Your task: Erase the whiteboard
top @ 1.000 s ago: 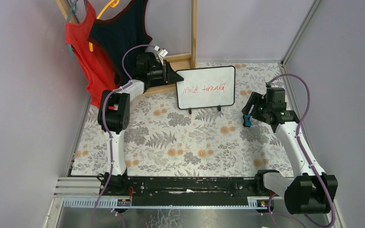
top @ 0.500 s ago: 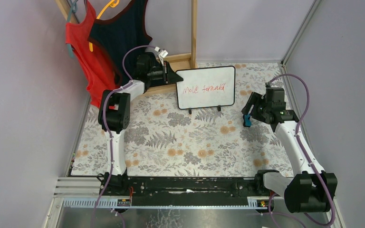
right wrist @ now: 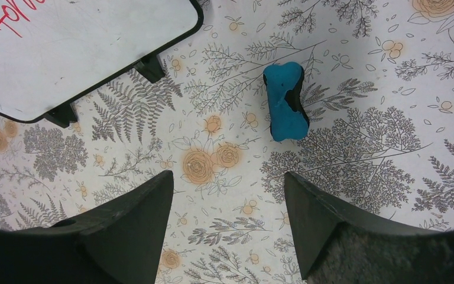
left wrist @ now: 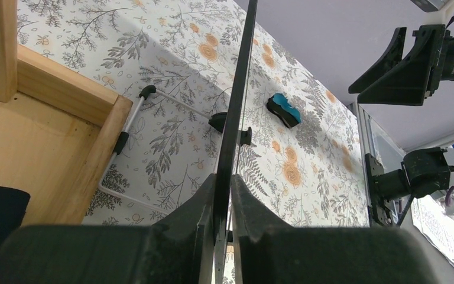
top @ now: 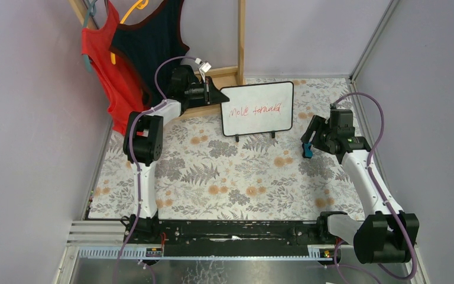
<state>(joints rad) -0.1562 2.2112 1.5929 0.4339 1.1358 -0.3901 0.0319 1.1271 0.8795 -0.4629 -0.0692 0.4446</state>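
Note:
The blue eraser is still below the open fingers. My right gripper next needs to lower toward the cloth, bring its fingers to both sides of the eraser's narrow middle (top: 307, 151) (right wrist: 287, 102) and close.
The whiteboard (top: 257, 109) stands upright on two black feet at the back middle, with red handwriting on its face. My left gripper (top: 217, 94) is shut on its left edge; the left wrist view shows the board edge-on (left wrist: 240, 89) pinched between the two fingers (left wrist: 198, 207). A blue eraser (top: 308, 151) lies on the floral cloth to the right of the board. My right gripper (top: 308, 137) hangs open and empty just above the eraser; in the right wrist view the eraser (right wrist: 286, 102) lies beyond the open fingertips (right wrist: 153, 201), and the board's corner (right wrist: 65, 53) is at top left.
A wooden frame (top: 240, 41) stands behind the board, its base (left wrist: 41, 136) close by my left gripper. A red top (top: 103, 71) and a dark top (top: 148, 47) hang at the back left. A white wire stand (left wrist: 130, 142) lies beside the wooden base.
The whiteboard and my left gripper have shifted very slightly to the right. The right arm has hardly moved.

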